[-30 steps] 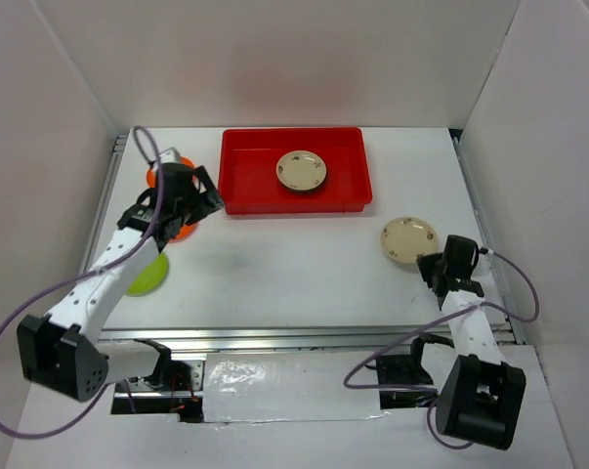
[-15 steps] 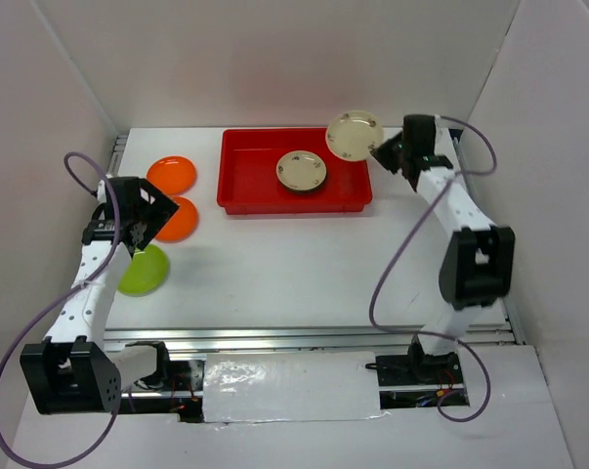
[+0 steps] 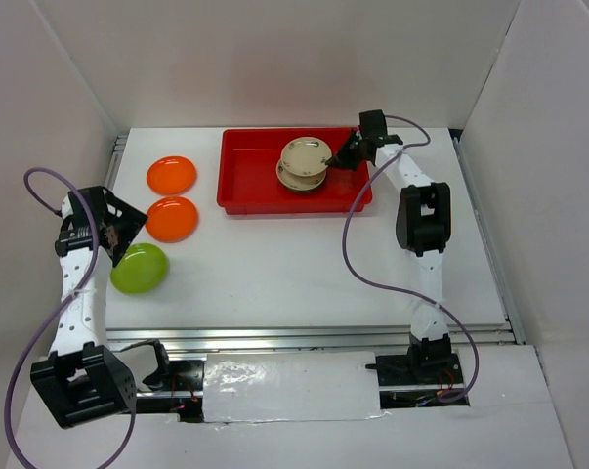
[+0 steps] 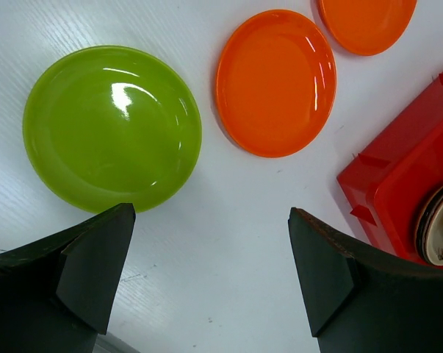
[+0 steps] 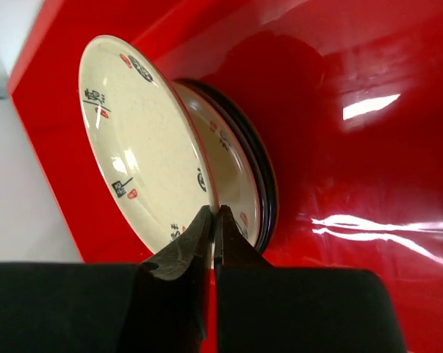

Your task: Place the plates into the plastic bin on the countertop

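Next, my left gripper moves back and down to the lime green plate. Its open fingers go astride the green plate's near rim (image 3: 145, 291) (image 4: 89, 207), which lies clear of the orange plates.
The red plastic bin (image 3: 245, 181) stands at the back of the white countertop (image 3: 294, 264). My right gripper (image 3: 338, 159) is shut on the rim of a cream plate (image 3: 304, 154), which it holds tilted over a stack inside the bin. The right wrist view shows this gripper (image 5: 212, 213) pinching that plate (image 5: 140, 147) above a second cream plate (image 5: 232, 169) and a black plate (image 5: 265, 191). Left of the bin lie two orange plates (image 3: 171, 175) (image 3: 172, 219) and a lime green plate (image 3: 140, 268). My left gripper (image 3: 118, 227) (image 4: 210, 213) hangs open beside the green plate (image 4: 111, 125), holding nothing.
White walls enclose the countertop at the back and both sides. Metal rails (image 3: 314, 337) run along the table's edges. The bin's corner (image 4: 412, 169) shows at the right of the left wrist view, with an orange plate (image 4: 276, 81) ahead.
My right arm carried the cream plate from the table's right side to the bin and holds it over the stack. My left arm drew back from the orange plates toward the green one.
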Controlling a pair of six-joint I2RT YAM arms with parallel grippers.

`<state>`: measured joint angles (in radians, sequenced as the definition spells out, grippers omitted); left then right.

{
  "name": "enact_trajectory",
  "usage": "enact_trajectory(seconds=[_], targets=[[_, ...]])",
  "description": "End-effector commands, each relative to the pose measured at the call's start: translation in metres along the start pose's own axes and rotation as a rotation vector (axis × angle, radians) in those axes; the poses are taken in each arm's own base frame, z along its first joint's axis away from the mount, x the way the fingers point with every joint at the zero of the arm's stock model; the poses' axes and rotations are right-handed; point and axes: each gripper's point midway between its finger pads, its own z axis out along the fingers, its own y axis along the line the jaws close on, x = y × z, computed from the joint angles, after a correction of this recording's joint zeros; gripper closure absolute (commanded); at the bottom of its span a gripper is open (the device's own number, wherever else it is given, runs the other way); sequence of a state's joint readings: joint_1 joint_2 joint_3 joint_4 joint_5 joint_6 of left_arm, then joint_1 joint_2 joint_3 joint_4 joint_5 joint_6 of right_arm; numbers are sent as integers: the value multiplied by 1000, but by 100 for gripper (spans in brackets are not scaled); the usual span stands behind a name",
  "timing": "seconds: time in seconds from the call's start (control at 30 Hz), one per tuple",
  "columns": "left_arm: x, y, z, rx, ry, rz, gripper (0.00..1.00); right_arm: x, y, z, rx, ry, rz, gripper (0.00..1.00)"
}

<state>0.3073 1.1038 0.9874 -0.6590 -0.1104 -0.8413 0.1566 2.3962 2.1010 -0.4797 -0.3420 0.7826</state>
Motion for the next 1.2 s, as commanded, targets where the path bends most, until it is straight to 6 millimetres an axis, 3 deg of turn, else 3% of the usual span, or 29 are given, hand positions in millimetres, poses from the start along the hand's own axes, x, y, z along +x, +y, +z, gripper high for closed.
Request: enact_trajectory(seconds=[0.0, 0.07, 0.17, 0.27, 0.33, 0.43, 0.47, 0.5, 0.63, 0.67, 0.73, 0.77, 0.83, 0.9, 0.93, 1.0, 1.03, 1.1, 1.17], targets=[[-3, 9, -8, -14, -19, 41, 1, 4, 31, -19, -97, -4, -75, 100], [-2, 11, -6, -16, -14, 47, 1, 6, 32, -22, -98, -3, -80, 100], [2, 17, -3, -41, -7, 55, 1, 15, 32, -24, -100, 10, -104, 92], [7, 27, 2, -70, -4, 48, 1, 21, 36, -32, -102, -1, -130, 64], [11, 32, 6, -82, 9, 25, 1, 27, 43, -44, -104, -15, -155, 32], [21, 38, 14, -95, 46, -1, 1, 21, 63, -75, -97, -104, -214, 25], [24, 41, 16, -109, 53, -16, 1, 25, 68, -84, -89, -121, -234, 12], [25, 44, 15, -118, 53, -23, 1, 18, 88, -112, -118, -179, -258, 0], [36, 65, 13, -192, 45, -93, 1, 8, 109, -166, -115, -297, -300, 0], [38, 68, 13, -204, 42, -128, 1, 14, 115, -184, -136, -306, -312, 0], [50, 78, 15, -223, 55, -162, 1, 20, 125, -201, -210, -321, -337, 0], [59, 82, 17, -234, 70, -196, 1, 33, 130, -214, -282, -301, -358, 0], [66, 87, 22, -250, 76, -238, 1, 62, 127, -218, -364, -211, -375, 0], [71, 90, 31, -247, 77, -264, 1, 73, 138, -236, -466, -203, -401, 0], [71, 91, 34, -244, 70, -275, 1, 87, 126, -230, -480, -154, -396, 0], [72, 89, 41, -226, 65, -299, 1, 107, 129, -244, -575, -94, -417, 0], [71, 83, 48, -188, 53, -325, 1, 118, 119, -238, -587, -69, -412, 0], [76, 86, 55, -181, 47, -357, 1, 132, 121, -250, -650, -49, -429, 0], [69, 82, 61, -154, -1, -413, 1, 145, 113, -252, -673, -38, -422, 0]])
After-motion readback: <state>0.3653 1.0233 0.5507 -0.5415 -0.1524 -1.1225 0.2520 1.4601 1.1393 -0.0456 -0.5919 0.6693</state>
